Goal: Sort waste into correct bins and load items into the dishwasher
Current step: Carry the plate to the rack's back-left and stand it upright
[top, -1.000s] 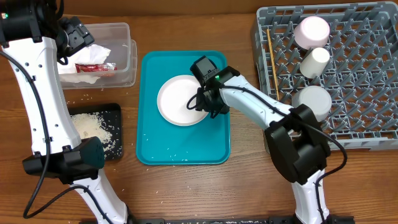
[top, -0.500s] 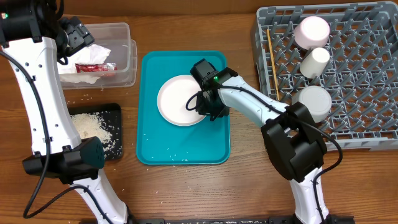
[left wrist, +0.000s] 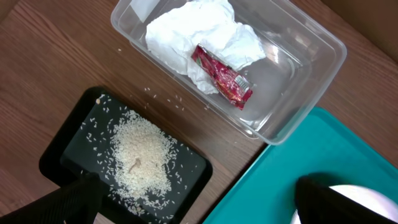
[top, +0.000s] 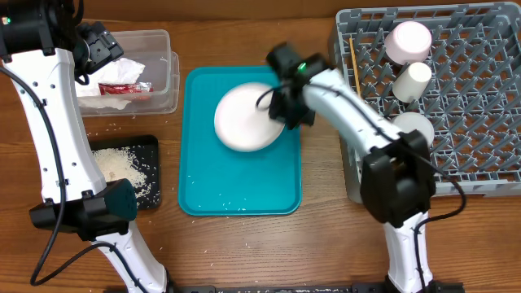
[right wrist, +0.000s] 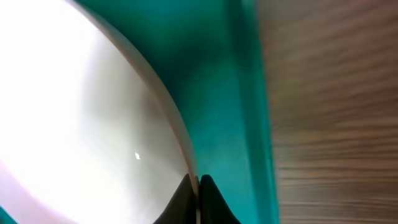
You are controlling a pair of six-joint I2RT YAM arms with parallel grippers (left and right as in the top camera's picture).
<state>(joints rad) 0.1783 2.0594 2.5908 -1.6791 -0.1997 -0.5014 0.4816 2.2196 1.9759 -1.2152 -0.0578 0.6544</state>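
My right gripper will next move over the rack's far corner by the chopsticks and let go of the plate (top: 242, 118), as that corner lies outward and to the right in the overhead view.
My right gripper (top: 286, 114) is shut on the rim of the large white plate (top: 242, 118), which hangs tilted above the teal tray (top: 236, 191). In the right wrist view the fingertips (right wrist: 198, 180) pinch the plate's (right wrist: 93, 112) edge. My left gripper (top: 96, 47) hovers open over the clear tub (top: 159, 39), which holds a crumpled napkin (left wrist: 199, 31) and a red wrapper (left wrist: 222, 76). Rice (left wrist: 140, 155) lies on the black tray (left wrist: 74, 149). The grey dish rack (top: 472, 122) holds a bowl (top: 407, 41), a cup (top: 411, 80), a white dish (top: 411, 130) and chopsticks (top: 356, 77).
Loose rice grains lie scattered on the wooden table (top: 106, 129) between the tub and the black tray, and a few on the teal tray's near end. The dish rack's near-left corner stands close to the right arm.
The right gripper closed on the plate's rim, lifted it off the teal tray and carried it up and to the right. The left arm has not moved.
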